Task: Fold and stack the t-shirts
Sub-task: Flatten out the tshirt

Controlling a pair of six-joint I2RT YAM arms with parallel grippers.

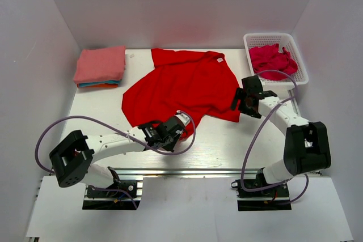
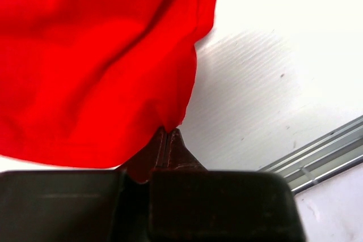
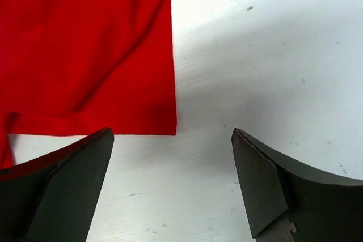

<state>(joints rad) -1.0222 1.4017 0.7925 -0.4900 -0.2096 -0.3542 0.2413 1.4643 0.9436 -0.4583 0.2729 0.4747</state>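
Note:
My right gripper is above the red t-shirt's sleeve corner (image 1: 236,120) (image 3: 171,128), spread fingers on either side, so I need to lower them around it and close on the cloth.
A bright red t-shirt (image 1: 184,86) lies spread and rumpled in the middle of the table. My left gripper (image 1: 152,132) is shut on its near hem; in the left wrist view the fingertips (image 2: 168,134) pinch the red cloth (image 2: 85,55). My right gripper (image 1: 245,99) is open and empty at the shirt's right sleeve; in the right wrist view the sleeve corner (image 3: 113,72) lies just ahead of the fingers (image 3: 258,179). A folded stack (image 1: 100,66) of salmon-pink, teal and orange shirts sits at the back left. Crimson-pink shirts (image 1: 272,59) fill the basket.
A white lattice basket (image 1: 298,55) stands at the back right. White walls close the table at the back and sides. A metal rail (image 1: 215,170) runs along the near edge, also in the left wrist view (image 2: 317,157).

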